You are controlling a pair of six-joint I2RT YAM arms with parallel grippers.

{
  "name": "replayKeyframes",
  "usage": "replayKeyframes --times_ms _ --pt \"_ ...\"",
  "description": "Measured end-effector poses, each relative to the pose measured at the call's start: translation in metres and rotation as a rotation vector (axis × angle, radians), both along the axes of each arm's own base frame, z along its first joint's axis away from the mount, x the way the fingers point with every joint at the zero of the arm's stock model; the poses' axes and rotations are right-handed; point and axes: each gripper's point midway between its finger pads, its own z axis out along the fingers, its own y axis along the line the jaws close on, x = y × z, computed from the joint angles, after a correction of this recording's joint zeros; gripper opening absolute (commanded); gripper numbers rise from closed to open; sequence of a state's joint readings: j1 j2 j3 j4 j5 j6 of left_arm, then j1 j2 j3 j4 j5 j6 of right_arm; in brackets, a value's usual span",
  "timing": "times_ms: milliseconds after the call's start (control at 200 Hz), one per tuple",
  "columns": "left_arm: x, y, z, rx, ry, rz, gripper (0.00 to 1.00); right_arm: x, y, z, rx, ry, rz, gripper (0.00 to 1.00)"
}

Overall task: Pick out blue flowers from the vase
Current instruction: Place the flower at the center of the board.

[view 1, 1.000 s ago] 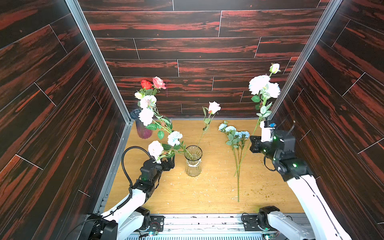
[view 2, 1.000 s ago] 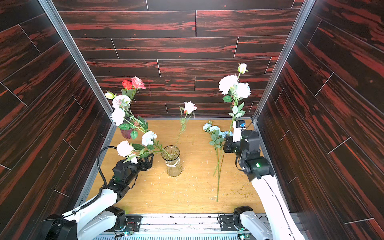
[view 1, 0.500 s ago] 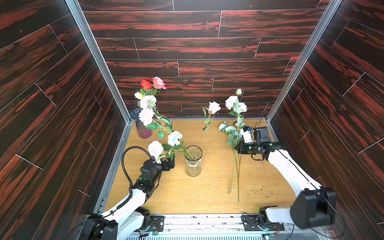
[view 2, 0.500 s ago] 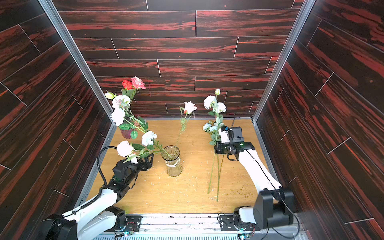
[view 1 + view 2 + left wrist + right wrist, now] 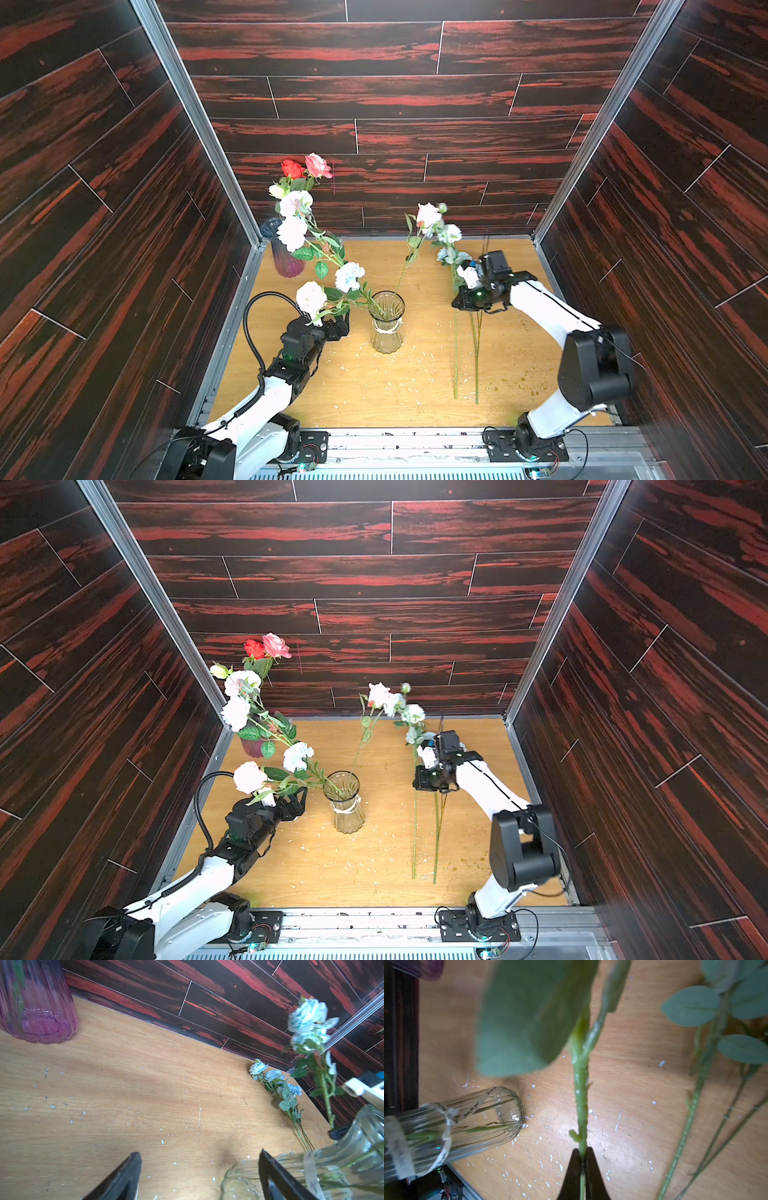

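Note:
My right gripper moves down next to the bare tabletop (image 5: 464, 340) (image 5: 632, 1128) beside the lying spray below it. Once the raised green stem rests there, the gripper lets go of the stem.
A clear glass vase (image 5: 386, 328) (image 5: 347, 808) stands mid-table. White and pale blue flowers (image 5: 349, 276) (image 5: 297, 756) lean out of it to the left on long stems, and a cream-pink rose (image 5: 428, 214) rises from it. My right gripper (image 5: 459, 302) (image 5: 583, 1150) is shut on the green stem (image 5: 580, 1105) of one blue spray (image 5: 451, 234) (image 5: 307, 1020), held low over the table right of the vase. Another blue spray (image 5: 270, 1076) (image 5: 476, 365) lies on the table beside it. My left gripper (image 5: 341, 326) (image 5: 199, 1154) is open just left of the vase (image 5: 332, 1163), holding nothing.
A purple vase (image 5: 284, 259) (image 5: 39, 1001) with red and pink roses (image 5: 306, 166) stands in the far left corner. Dark wood-pattern walls close in the table (image 5: 353, 386) on three sides. White flecks dot the tabletop.
My right arm has come down and leftward from high by the right wall, bringing the held spray low beside the one on the table. The left arm has not moved.

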State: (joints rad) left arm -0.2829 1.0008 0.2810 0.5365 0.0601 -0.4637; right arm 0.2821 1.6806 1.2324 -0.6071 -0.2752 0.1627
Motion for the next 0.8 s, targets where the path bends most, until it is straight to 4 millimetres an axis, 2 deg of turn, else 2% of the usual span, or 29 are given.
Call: replayKeyframes --times_ms 115,401,802 --pt "0.0 0.0 0.0 0.0 0.0 0.0 0.9 0.005 0.008 -0.018 -0.027 0.044 0.02 0.0" --pt "0.0 0.0 0.0 0.0 0.0 0.0 0.9 0.004 0.0 -0.071 -0.11 0.171 0.003 0.0" --pt "0.0 0.0 0.0 0.0 0.001 0.0 0.9 0.003 -0.019 -0.089 -0.197 0.19 -0.036 0.0"
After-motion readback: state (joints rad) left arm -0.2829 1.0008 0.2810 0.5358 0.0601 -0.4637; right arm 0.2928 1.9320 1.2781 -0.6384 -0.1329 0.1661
